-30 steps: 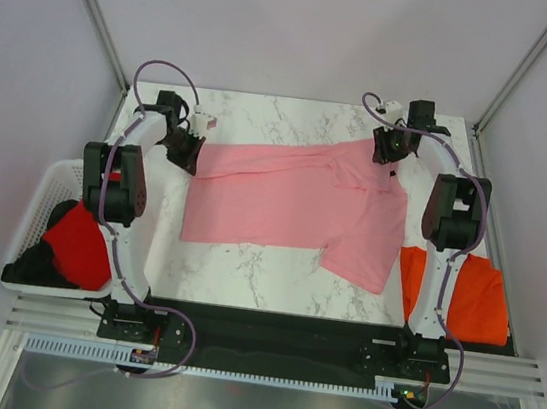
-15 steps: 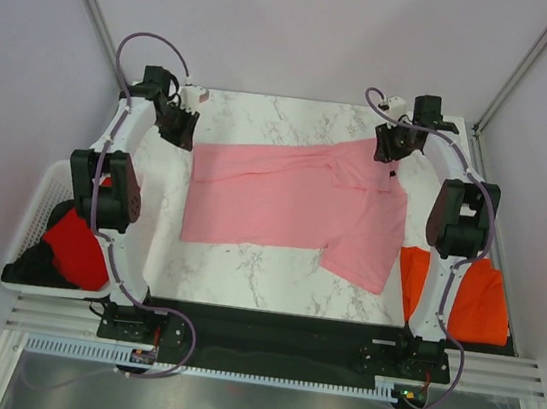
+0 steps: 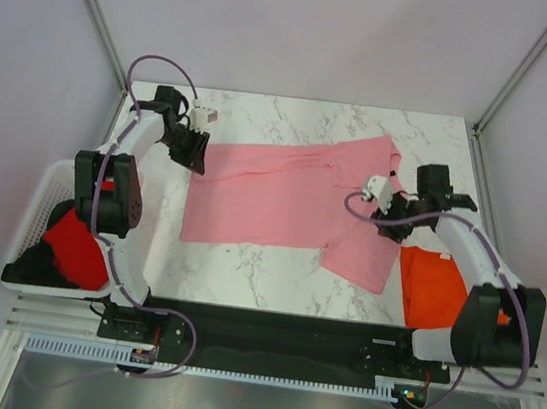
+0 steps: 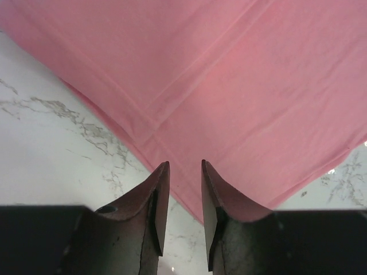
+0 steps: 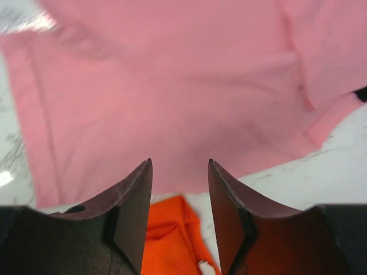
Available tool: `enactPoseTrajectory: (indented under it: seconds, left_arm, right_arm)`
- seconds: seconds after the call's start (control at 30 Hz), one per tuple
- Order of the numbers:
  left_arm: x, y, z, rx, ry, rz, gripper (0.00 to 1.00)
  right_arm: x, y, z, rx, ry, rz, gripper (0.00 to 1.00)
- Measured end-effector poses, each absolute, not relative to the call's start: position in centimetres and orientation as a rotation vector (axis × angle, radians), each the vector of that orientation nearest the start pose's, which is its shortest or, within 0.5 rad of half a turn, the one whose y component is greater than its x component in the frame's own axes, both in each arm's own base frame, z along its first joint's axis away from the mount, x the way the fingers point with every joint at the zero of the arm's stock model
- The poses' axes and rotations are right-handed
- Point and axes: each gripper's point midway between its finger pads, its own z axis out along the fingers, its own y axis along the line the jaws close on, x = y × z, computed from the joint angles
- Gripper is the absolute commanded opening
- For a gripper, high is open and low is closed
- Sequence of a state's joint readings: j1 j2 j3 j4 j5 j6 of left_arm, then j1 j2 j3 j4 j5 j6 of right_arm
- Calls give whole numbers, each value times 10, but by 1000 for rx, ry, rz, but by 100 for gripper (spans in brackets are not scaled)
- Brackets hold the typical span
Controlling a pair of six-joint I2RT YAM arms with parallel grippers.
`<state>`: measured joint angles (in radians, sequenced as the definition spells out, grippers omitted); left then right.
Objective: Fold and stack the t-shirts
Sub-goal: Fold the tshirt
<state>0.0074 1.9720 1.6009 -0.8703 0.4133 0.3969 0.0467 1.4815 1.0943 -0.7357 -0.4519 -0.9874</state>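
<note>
My right gripper moves back and down onto the pink t-shirt's sleeve corner (image 3: 379,290) by the orange t-shirt (image 3: 439,287) next. That corner lies flat below it, closer to my base.
A light pink t-shirt (image 3: 285,191) lies spread flat across the middle of the marble table (image 3: 245,266). My left gripper (image 3: 198,150) hovers over its far left corner, jaws open with a narrow gap. In the left wrist view the gripper (image 4: 184,166) has nothing between its fingers, and the pink t-shirt (image 4: 229,86) lies just beyond the tips. My right gripper (image 3: 387,211) is open over the shirt's right edge. In the right wrist view that gripper (image 5: 179,163) frames the pink t-shirt (image 5: 172,86) and a bright orange t-shirt (image 5: 172,240). The orange t-shirt (image 3: 439,287) lies at the front right.
A white lattice basket (image 3: 45,193) stands at the left edge of the table, with a red t-shirt (image 3: 77,244) and something dark in it. Vertical frame posts stand at the two far corners. The black arm bases sit along the near edge.
The left gripper opened partway and rose a little over the pink shirt's corner. The right arm swung from the far right corner toward the near right, over the shirt's right edge.
</note>
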Motion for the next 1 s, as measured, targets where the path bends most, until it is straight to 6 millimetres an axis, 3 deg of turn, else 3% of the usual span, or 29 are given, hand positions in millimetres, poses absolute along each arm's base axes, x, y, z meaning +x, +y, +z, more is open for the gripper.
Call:
enactPoseTrajectory:
  seconds: [0.1,0.13,0.2,0.43,0.63,1.0]
  left_arm:
    - [408,-57,85,584,2636,-508,40]
    - [407,-59,85,573,2637,-523,48]
    - [403,-60,83,554,2651,-533,48]
    - [377,-56,75,512,2712,-521,55]
    - [360,-52,84,509,2707,-474,58]
    - [342,-43,82,501,2733,-405,58]
  right_arm:
    - [274,64,95,-1572,2012,227,53]
    - [256,63,88,-1634,1978,222,53]
    - [227,60,76,-1756,1910,216,53]
    - [168,53,50,-2087,1699,249,53]
    - [149,51,34,-2221,1597,294,54]
    - [166,53,21,-2246,1580,301,52]
